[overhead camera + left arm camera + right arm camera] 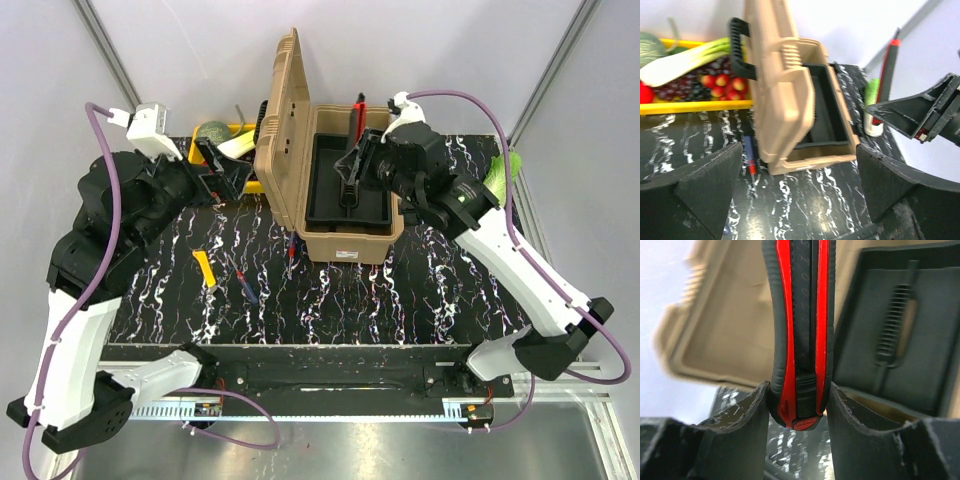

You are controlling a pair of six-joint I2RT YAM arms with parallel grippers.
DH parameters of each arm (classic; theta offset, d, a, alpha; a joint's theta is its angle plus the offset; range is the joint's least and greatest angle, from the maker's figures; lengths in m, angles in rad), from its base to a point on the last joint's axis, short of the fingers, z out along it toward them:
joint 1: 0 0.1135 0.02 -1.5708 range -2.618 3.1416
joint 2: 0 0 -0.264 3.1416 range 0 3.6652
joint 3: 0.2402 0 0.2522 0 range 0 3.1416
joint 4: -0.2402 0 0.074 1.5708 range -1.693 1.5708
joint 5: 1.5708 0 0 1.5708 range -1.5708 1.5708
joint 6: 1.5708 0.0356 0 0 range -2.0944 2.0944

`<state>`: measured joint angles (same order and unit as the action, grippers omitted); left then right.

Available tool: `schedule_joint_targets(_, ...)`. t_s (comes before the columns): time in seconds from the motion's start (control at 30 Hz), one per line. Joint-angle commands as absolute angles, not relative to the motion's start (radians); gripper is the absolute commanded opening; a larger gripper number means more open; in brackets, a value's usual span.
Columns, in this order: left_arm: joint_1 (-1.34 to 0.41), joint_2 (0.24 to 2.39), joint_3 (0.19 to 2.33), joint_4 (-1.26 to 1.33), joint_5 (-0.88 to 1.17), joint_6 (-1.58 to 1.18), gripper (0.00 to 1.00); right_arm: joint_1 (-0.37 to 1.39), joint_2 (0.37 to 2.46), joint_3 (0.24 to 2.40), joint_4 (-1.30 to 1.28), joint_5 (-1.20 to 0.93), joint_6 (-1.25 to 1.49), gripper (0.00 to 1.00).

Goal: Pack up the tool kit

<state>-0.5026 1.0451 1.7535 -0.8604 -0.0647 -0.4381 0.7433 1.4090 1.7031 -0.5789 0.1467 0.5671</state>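
My right gripper tilts downward next and lowers the knife (799, 340) between the ribbed black tool and the tray's side away from the lid. The tray's bottom is bare there.
The tan toolbox (340, 235) stands open at mid-table, its lid (280, 110) upright on the left and the black inner tray (345, 190) exposed. My right gripper (352, 165) hovers over the tray, shut on a red-and-black utility knife (799, 340) that stands between its fingers (860, 430). The knife's far end (358, 112) sticks up behind the box. My left gripper (222, 175) is open and holds nothing, left of the lid; its wrist view looks at the box (790, 100) across bare tabletop. A yellow tool (204, 268) and two blue-and-red-handled screwdrivers (291, 250) lie on the table.
A yellow crate (240, 130) of vegetables and fruit sits behind my left gripper, seen also in the left wrist view as the crate (690, 106). A green object (503, 170) lies at the table's right edge. The marbled black tabletop (400, 290) spreads before the box.
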Motion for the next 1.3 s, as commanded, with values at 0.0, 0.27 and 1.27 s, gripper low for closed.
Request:
schedule_joint_targets(0.0,-0.503,1.028,1.753,-0.917,-0.308,-0.405,0.99,0.651,1.466,1.723,-0.684,0.333,0.526,0.24)
schedule_joint_targets(0.27,-0.502,1.037,1.717,-0.949,-0.4,-0.431,0.99,0.535,1.618,1.703,-0.704,0.227,0.451,0.24)
schedule_joint_targets(1.27,-0.408,1.115,1.715,-0.969,-0.244,-0.499,0.99,0.514,1.853,1.847,-0.827,0.146,0.462,0.76)
